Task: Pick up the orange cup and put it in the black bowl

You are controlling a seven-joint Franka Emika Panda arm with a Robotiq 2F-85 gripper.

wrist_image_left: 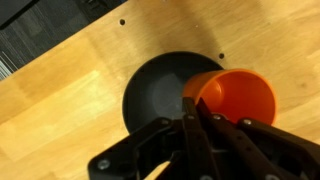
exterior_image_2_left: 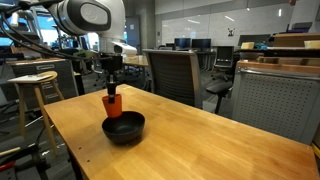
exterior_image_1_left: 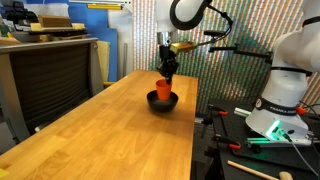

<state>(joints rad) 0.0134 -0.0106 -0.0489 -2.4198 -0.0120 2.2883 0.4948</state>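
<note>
The robot's gripper is to shift left in the wrist view next and lower the cup into the bowl's open middle to let go of it, because the cup sticks out over the edge of the bowl.
The orange cup hangs upright from my gripper, just above the black bowl on the wooden table. In an exterior view the cup is over the far rim of the bowl, with my gripper above it. In the wrist view my fingers are shut on the cup's rim, and the bowl lies below, partly covered by the cup.
The wooden table runs long toward the camera. A black mat with tools lies beside it. Office chairs and a stool stand around the table. A cabinet stands at one side.
</note>
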